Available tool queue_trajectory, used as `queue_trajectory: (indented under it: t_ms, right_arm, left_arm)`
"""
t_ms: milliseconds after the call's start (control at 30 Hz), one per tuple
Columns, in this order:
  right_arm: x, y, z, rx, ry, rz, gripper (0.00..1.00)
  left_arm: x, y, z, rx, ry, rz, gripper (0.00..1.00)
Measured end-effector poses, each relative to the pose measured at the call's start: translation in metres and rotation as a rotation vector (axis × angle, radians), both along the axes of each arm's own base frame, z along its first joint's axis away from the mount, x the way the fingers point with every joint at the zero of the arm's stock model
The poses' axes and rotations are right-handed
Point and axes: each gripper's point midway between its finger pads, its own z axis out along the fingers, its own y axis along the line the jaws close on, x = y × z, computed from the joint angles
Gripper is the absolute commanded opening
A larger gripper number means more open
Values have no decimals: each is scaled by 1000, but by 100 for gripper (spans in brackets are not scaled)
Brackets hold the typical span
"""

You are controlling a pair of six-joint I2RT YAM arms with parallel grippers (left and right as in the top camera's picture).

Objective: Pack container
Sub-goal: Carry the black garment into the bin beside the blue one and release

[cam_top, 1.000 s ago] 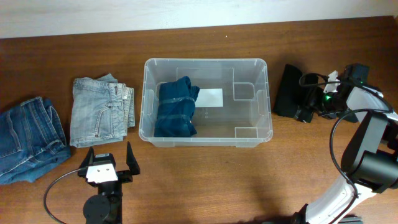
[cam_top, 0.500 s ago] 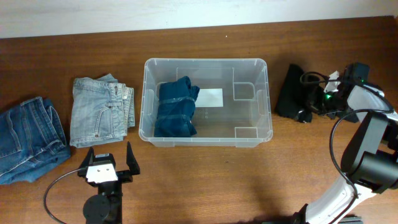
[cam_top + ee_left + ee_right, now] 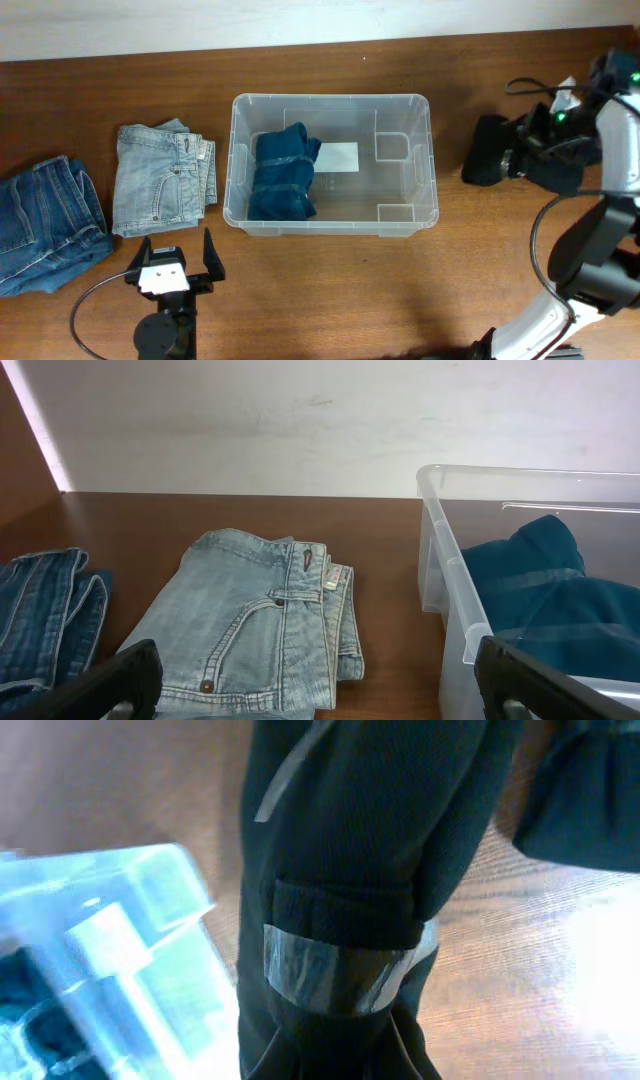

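Observation:
My right gripper should take the black garment over the container's rim, lower and release it, as the empty part of the container's bottom, beside the blue garment, is to the gripper's left in the overhead view.
The container [image 3: 330, 98], a clear bin with a white label [image 3: 338, 157] on its base, stands mid-table and holds a folded dark teal garment [image 3: 285, 172] at its left end. To its right, my right gripper [image 3: 515, 160] is shut on a black garment [image 3: 487, 150] that hangs from it above the table. In the right wrist view the black garment [image 3: 370, 840] fills the middle of the frame, pinched by the fingers at the lower edge, with the container's corner [image 3: 120, 950] at lower left. My left gripper [image 3: 175, 258] stands open near the front edge, with nothing between its fingers [image 3: 120, 675].
Folded light blue jeans [image 3: 160, 180] lie left of the container, and darker blue jeans [image 3: 45, 225] lie at the far left. The left wrist view shows the light jeans [image 3: 260, 620] straight ahead and the container wall [image 3: 440, 550] to the right. A cable loops beside the right arm.
My right gripper has shut on the black garment and pulled it up and to the right, away from the container. The left arm has not moved.

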Motion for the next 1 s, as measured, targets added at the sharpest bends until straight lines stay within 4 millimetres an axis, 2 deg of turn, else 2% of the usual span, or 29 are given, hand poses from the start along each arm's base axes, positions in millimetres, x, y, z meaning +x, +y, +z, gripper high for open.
queue_trajectory:
  t_ms: [167, 333, 433, 600, 867, 1000]
  right_arm:
    - [-8, 9, 45, -17, -86, 32, 4]
    - [-20, 29, 70, -13, -129, 84, 4]
    - [-21, 54, 83, 5, -166, 155, 4]
    - [-20, 107, 99, 34, -218, 297, 4]
    - [-21, 193, 106, 60, -272, 536, 4]
    - [-23, 227, 108, 66, -298, 623, 4]
  left_arm:
    - [0, 0, 0, 0, 0, 0, 99]
    - [0, 0, 0, 0, 0, 0, 99]
    - [0, 0, 0, 0, 0, 0, 99]
    - [0, 0, 0, 0, 0, 0, 99]
    - [0, 0, 0, 0, 0, 0, 99]
    - [0, 0, 0, 0, 0, 0, 99]
